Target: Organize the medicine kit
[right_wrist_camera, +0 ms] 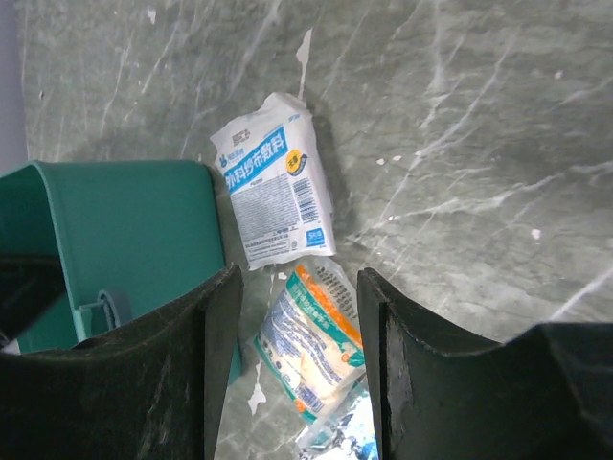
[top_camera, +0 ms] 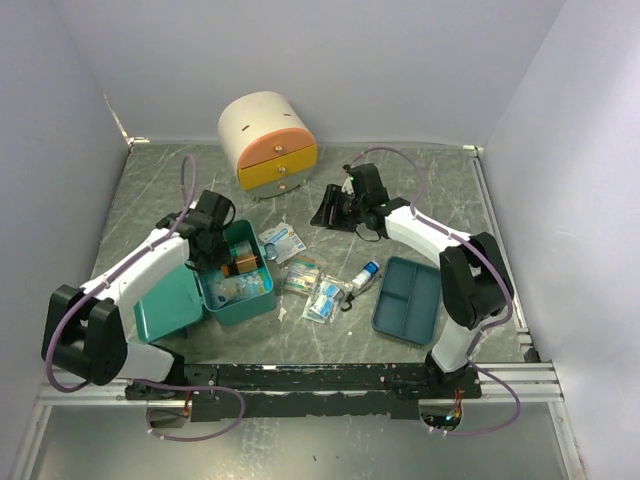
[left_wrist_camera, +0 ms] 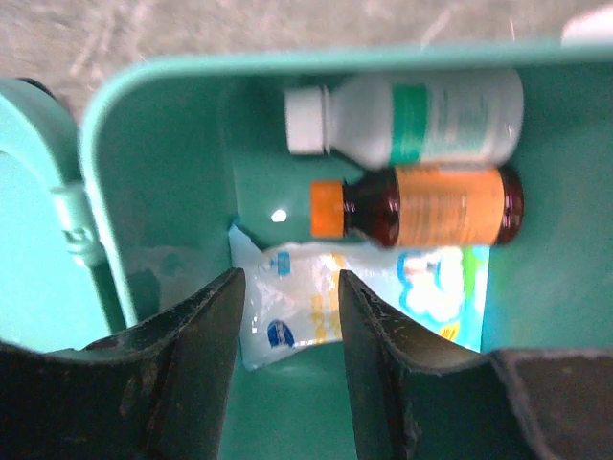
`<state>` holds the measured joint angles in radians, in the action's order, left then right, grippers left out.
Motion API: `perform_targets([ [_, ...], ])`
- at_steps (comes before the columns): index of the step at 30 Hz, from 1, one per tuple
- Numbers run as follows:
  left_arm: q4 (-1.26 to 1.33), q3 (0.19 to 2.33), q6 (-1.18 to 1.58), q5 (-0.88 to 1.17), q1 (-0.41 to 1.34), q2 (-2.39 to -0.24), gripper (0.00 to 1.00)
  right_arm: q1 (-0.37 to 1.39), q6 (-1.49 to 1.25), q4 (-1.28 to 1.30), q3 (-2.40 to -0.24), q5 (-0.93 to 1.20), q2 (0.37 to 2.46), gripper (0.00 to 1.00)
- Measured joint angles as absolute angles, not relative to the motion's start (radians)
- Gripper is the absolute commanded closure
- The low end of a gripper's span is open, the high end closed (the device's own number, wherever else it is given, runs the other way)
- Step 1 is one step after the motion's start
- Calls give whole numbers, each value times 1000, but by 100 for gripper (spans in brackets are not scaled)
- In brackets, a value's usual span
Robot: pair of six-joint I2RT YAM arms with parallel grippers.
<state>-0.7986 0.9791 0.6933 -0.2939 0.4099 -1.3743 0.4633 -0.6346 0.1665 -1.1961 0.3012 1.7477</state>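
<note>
I will next lower my right gripper to the packet's edge facing away from the side of the kit (top_camera: 250, 303).
The teal medicine kit (top_camera: 250, 303) lies open at the front left, its lid (top_camera: 165, 305) flat to the left. In the left wrist view it (left_wrist_camera: 172, 192) holds a white bottle (left_wrist_camera: 421, 115), a brown bottle with an orange cap (left_wrist_camera: 431, 206) and a blue-and-white packet (left_wrist_camera: 306, 307). My left gripper (top_camera: 214, 258) hangs over the kit's inside, open and empty (left_wrist_camera: 290, 316). My right gripper (top_camera: 330, 212) is open and empty (right_wrist_camera: 297, 364) at the back centre, above a white-blue packet (right_wrist_camera: 273, 182) and an orange-teal packet (right_wrist_camera: 321, 340) beside the kit's wall (right_wrist_camera: 124, 240).
Loose packets (top_camera: 283, 241) (top_camera: 302, 272) (top_camera: 325, 297) and a small bottle (top_camera: 365, 272) lie right of the kit. A dark-blue divided tray (top_camera: 408, 298) sits front right. A cream cabinet with orange and yellow drawers (top_camera: 267, 140) stands at the back. Walls close in on both sides.
</note>
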Motion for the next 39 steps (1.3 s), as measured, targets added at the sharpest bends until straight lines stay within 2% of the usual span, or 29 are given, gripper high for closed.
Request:
perform_targets([
  [10, -709, 1099, 585, -310, 267, -1509, 46, 523, -624, 163, -1240, 280, 1792, 48],
  [21, -636, 1199, 493, -246, 248, -1623, 44, 575, -568, 169, -1325, 275, 1948, 46],
  [30, -604, 1209, 485, -194, 248, -1626, 43, 579, -543, 137, -1370, 295, 2063, 46],
  [34, -588, 1196, 485, -178, 248, -1586, 42, 578, -544, 91, -1374, 348, 2097, 54],
  [39, -576, 1149, 485, -162, 247, -1475, 39, 579, -544, 51, -1364, 397, 2114, 79],
])
